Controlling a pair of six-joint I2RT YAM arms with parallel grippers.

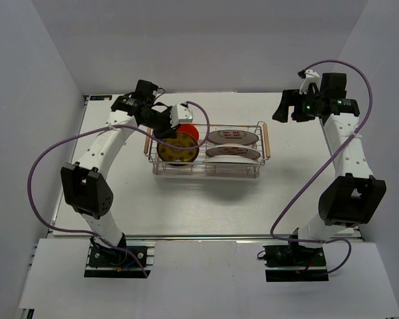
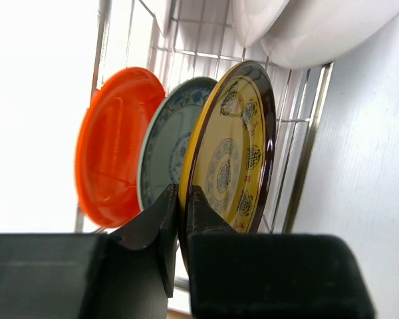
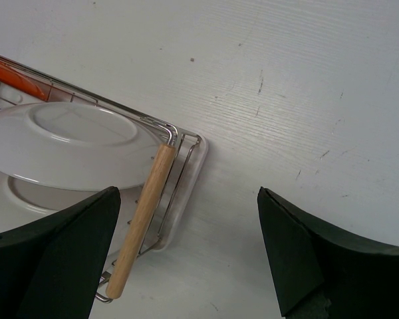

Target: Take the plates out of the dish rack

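Next, the left gripper rises, moves left in the top view, tilts the yellow plate [image 1: 178, 147] flat and lowers to release it on the bare tabletop beside the rack.
The dish rack [image 1: 266, 139] stands mid-table and holds several upright plates. My left gripper [image 1: 175, 126] is shut on the rim of the yellow patterned plate [image 1: 178, 147], at the rack's left end. In the left wrist view the fingers pinch that yellow plate [image 2: 233, 153] at its lower edge, around the left gripper [image 2: 181, 193]. A teal plate [image 2: 166, 153] and a red-orange plate [image 2: 113, 153] stand behind it. Three white plates [image 1: 233, 137] stand in the rack's right half. My right gripper [image 1: 287, 106] is open and empty, beyond the rack's right end.
The right wrist view shows the right gripper [image 3: 189, 199] above bare table, beside the rack's wooden handle [image 3: 143, 212], a white plate [image 3: 66, 139] and the white drip tray [image 3: 193, 179] under the rack. Grey walls enclose the table.
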